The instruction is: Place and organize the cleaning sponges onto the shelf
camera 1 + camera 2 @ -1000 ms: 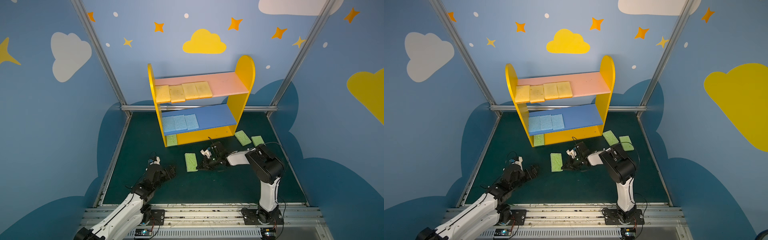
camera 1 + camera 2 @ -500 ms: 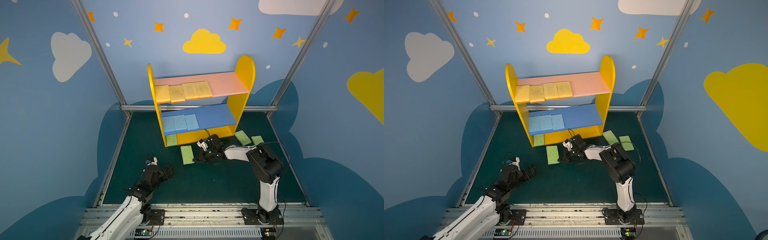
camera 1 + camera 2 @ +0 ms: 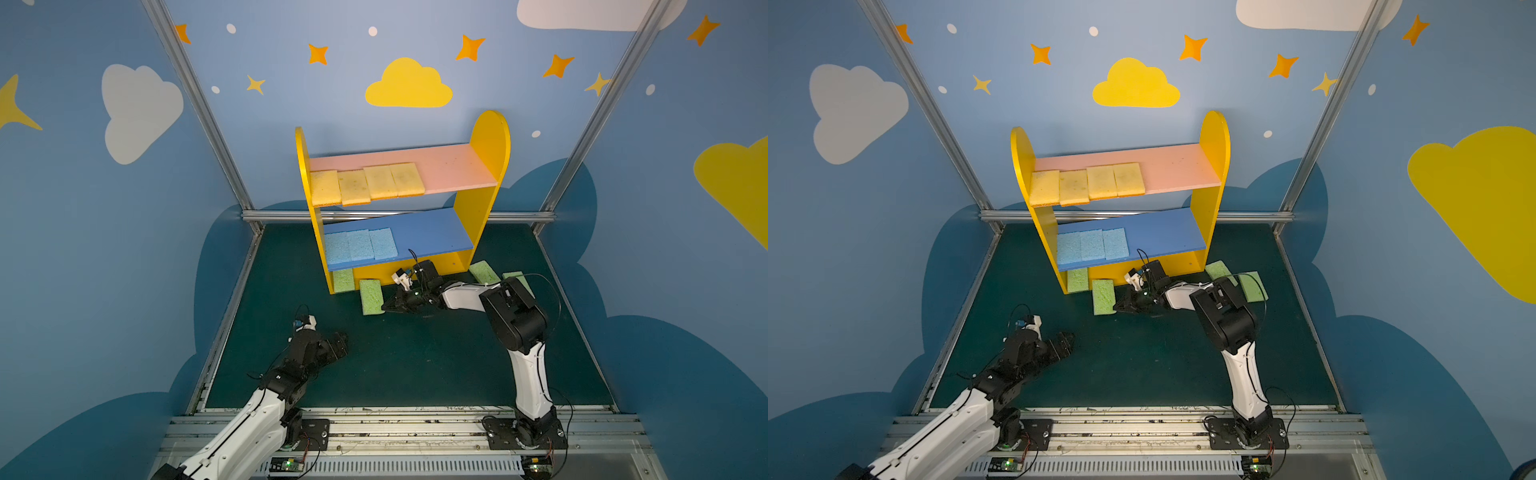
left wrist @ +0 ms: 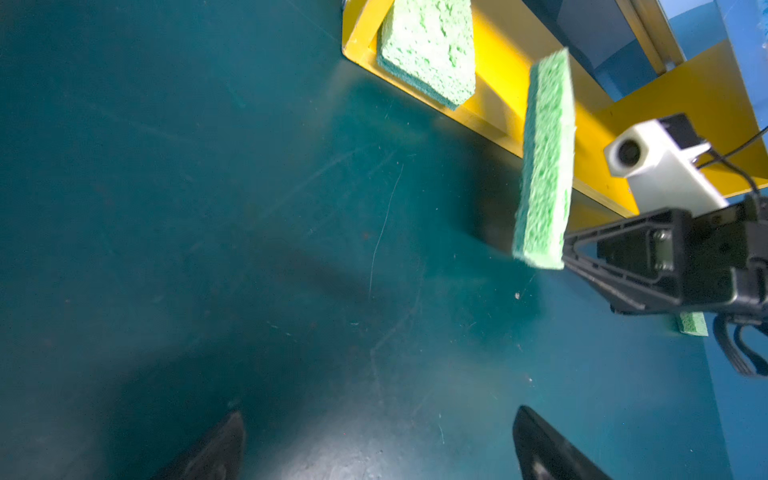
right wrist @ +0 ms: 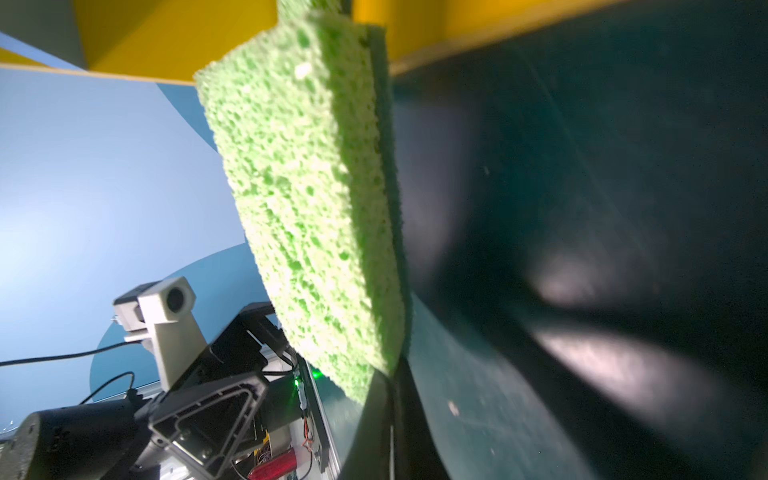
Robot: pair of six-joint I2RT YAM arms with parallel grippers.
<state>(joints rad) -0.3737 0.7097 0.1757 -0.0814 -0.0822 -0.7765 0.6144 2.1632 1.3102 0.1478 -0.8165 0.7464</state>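
The robot's right hand needs to move outward next onto the part of the yellow base beside the green sponge lying there, as that part is still empty, and release the sponge it holds.
The shelf (image 3: 490, 141) (image 3: 1214, 137) stands at the back of the mat. Several yellow cleaning sponges (image 3: 368, 187) lie on its pink board, three blue ones (image 3: 359, 245) on the blue board, and one green one (image 3: 343, 280) (image 4: 428, 50) at the left of the yellow base. My right gripper (image 3: 388, 307) (image 3: 1121, 306) (image 4: 563, 253) (image 5: 386, 395) is shut on the end of a green sponge (image 3: 371, 296) (image 3: 1104, 296) (image 4: 544, 166) (image 5: 307, 199), held just above the mat before the base. My left gripper (image 3: 337, 343) (image 3: 1065, 341) (image 4: 380, 449) hangs open and empty, nearer the front.
Two more green sponges (image 3: 484, 271) (image 3: 517, 278) lie on the mat by the shelf's right foot, behind the right arm. Blue walls and metal posts (image 3: 199, 108) close the cell on three sides. A rail (image 3: 395, 424) runs along the front.
The right gripper has carried the green sponge back and to the left, up to the shelf's base. The left arm has drawn back a little toward the front.
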